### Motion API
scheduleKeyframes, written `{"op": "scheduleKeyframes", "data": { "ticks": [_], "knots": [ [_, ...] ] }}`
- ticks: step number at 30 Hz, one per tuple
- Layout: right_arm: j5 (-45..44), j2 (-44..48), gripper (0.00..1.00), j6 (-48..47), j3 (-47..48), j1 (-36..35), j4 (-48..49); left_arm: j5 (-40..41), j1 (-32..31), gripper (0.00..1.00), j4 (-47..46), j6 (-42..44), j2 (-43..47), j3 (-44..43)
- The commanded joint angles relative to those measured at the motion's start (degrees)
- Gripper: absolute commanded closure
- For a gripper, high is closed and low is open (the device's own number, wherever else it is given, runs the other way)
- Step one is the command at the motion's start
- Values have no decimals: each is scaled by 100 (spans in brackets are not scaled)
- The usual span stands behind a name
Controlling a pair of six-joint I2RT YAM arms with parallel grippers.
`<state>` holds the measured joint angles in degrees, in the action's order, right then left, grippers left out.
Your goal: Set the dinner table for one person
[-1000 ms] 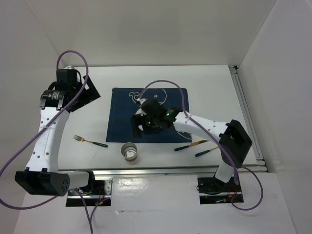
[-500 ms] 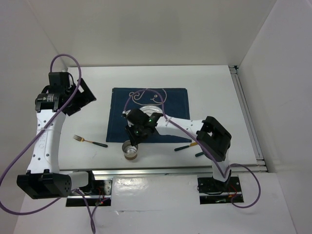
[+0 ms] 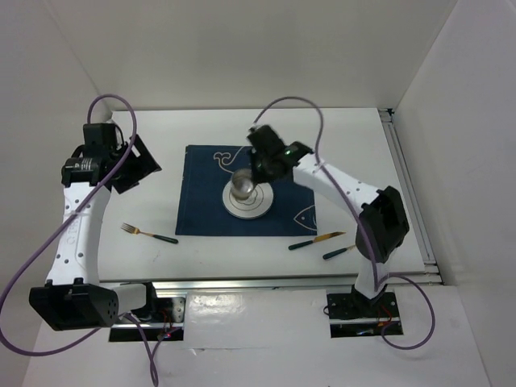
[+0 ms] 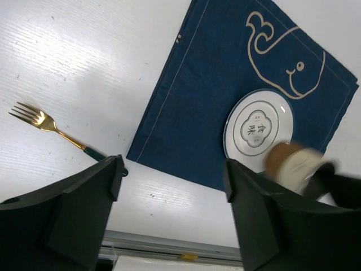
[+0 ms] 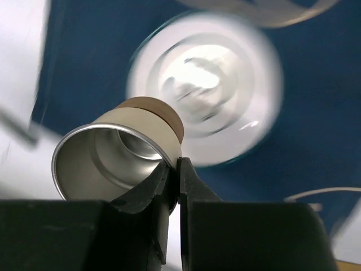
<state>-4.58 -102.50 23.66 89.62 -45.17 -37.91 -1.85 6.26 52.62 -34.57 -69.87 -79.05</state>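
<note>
My right gripper moves outward and to the right in the top view next, then down to release the cup [image 3: 242, 187] on the placemat's far corner, which is bare.
My right gripper [image 3: 255, 172] is shut on the rim of a metal cup [image 3: 242, 187], one finger inside and one outside. It holds the cup tilted above a white plate [image 3: 263, 208] on the navy placemat [image 3: 201, 197]. In the right wrist view the cup [image 5: 115, 161] sits at my right gripper [image 5: 179, 169], with the blurred plate [image 5: 231, 96] below. My left gripper [image 3: 133, 165] hangs open over the dinner table [image 3: 355, 153], left of the placemat. In the left wrist view my left gripper [image 4: 172, 192] has nothing between its fingers.
A gold fork [image 3: 149, 234] with a dark handle lies left of the placemat. A knife [image 3: 317, 239] and a spoon [image 3: 339, 251] lie at the front right. The table's metal edge rail [image 3: 266, 280] runs along the front.
My right gripper shut on the cup near the front edge, lifted it and carried it back over the plate. The left arm shifted slightly left.
</note>
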Motion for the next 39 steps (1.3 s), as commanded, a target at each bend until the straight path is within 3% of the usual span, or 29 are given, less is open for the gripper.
{"op": "scheduleKeyframes", "data": {
  "ticks": [1,4,8,13,18,21,23,24,25,27,28,34,39],
  "knots": [
    [-719,3,100,279,511,955,-409,-245,33,14,-200,143,122,152],
    [-703,-524,100,332,907,1764,-410,-544,33,18,-252,283,122,310],
    [-702,-1271,100,332,1722,2441,-524,-598,-81,12,-445,407,324,670],
    [-377,-2036,100,279,2252,2855,-577,-536,-81,5,-577,477,465,1040],
    [-377,-2432,100,218,2612,2970,-691,-379,-81,5,-701,416,395,1382],
    [-237,-2494,89,166,2613,2970,-691,-89,-81,2,-701,170,324,1628],
    [-158,-2494,76,165,2561,2970,-691,-35,-81,1,-770,-41,176,1813],
    [-96,-2494,50,165,2560,2970,-630,-35,-81,1,-771,-102,175,2014],
    [-26,-2433,34,104,2560,2970,-630,95,-81,1,-849,-242,175,2120],
    [-25,-2284,9,104,2560,2970,-630,210,-81,1,-903,-375,122,2314],
    [-104,-2127,3,104,2560,2970,-630,211,-81,1,-903,-436,53,2315],
    [-236,-1511,0,-11,2613,2970,-630,308,-29,1,-893,-1007,-299,2823],
    [-289,-615,0,-11,1938,2970,-332,387,86,5,-1060,-1359,-493,3149]
  ]
}}
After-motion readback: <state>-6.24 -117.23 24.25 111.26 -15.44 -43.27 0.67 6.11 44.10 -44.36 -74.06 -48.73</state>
